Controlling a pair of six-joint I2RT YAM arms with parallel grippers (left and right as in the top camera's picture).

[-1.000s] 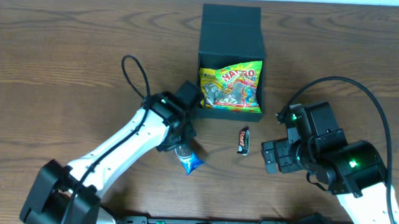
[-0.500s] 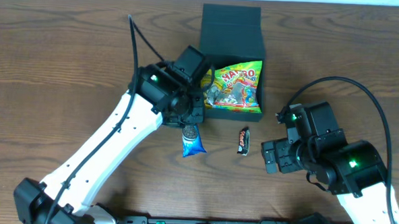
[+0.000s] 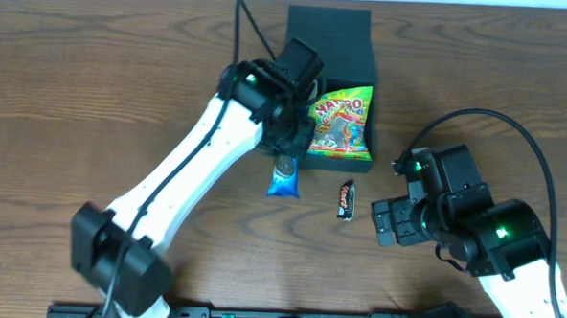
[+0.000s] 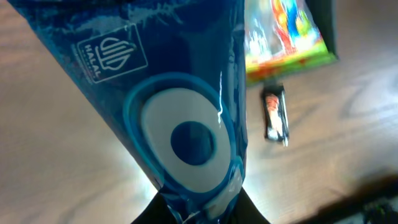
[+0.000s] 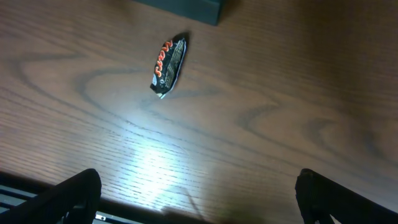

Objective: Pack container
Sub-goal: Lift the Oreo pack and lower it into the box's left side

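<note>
Next, my left gripper moves outward and down into the box beside the Haribo bag (image 3: 340,123) and releases the blue packet, because it hangs outside the box's front corner.
The container (image 3: 330,48) is a dark square box with its flap lid open, at the table's back centre. A yellow Haribo bag (image 3: 340,123) lies inside; it also shows in the left wrist view (image 4: 283,31). My left gripper (image 3: 284,166) is shut on a blue snack packet (image 3: 282,182), which hangs just left of the box's front corner and fills the left wrist view (image 4: 174,93). A small dark candy bar (image 3: 346,198) lies on the table in front of the box, also in the right wrist view (image 5: 168,64). My right gripper (image 3: 386,224) is open and empty right of the bar.
The wooden table (image 3: 95,93) stretches bare to the left and right of the box. A black cable (image 3: 486,120) loops over my right arm. The box's front corner (image 5: 199,7) shows at the top of the right wrist view.
My left arm has lifted the blue packet from the table and carried it back and to the right, towards the box's front left corner. The right arm has not moved.
</note>
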